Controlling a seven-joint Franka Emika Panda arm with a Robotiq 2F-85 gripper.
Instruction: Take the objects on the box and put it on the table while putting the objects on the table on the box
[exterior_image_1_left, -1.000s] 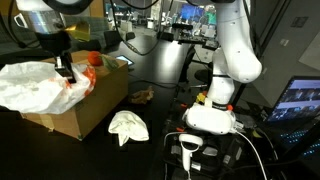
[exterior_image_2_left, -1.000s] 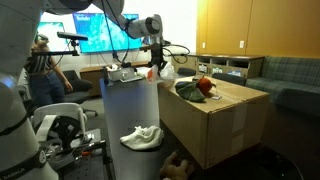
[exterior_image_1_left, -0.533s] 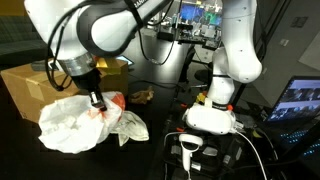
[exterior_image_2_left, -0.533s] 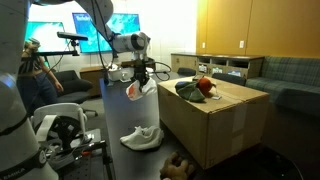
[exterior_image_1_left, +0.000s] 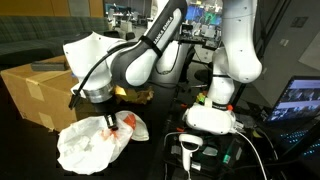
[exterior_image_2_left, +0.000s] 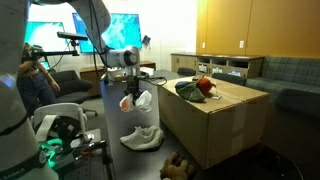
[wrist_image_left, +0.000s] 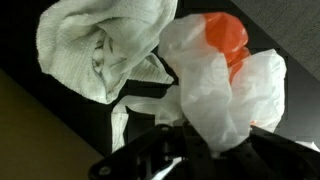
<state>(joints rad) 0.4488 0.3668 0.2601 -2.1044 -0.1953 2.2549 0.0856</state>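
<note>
The bag goes down in my gripper toward the bare black table beside the white cloth next. My gripper releases its gathered neck there, because it still hangs above the tabletop.
My gripper (exterior_image_1_left: 108, 122) is shut on a white plastic bag with an orange thing inside (exterior_image_1_left: 92, 146). It holds the bag low over the black table (exterior_image_1_left: 160, 105), right beside a white cloth (exterior_image_1_left: 135, 127) lying there. The bag (exterior_image_2_left: 138, 100) and the cloth (exterior_image_2_left: 143, 137) also show in an exterior view. In the wrist view the bag (wrist_image_left: 220, 85) hangs from the jaws (wrist_image_left: 195, 150), with the cloth (wrist_image_left: 105, 50) just behind it. The cardboard box (exterior_image_1_left: 40, 90) stands to the side; a green and red object (exterior_image_2_left: 197, 88) lies on the box (exterior_image_2_left: 225, 125).
A small brown object (exterior_image_1_left: 143, 95) lies on the table behind the arm. The arm's white base (exterior_image_1_left: 215, 115) stands nearby with cables and a handheld device (exterior_image_1_left: 190, 150). Monitors and shelves fill the background.
My gripper has carried the bag off the box, across and down toward the table beside the white cloth.
</note>
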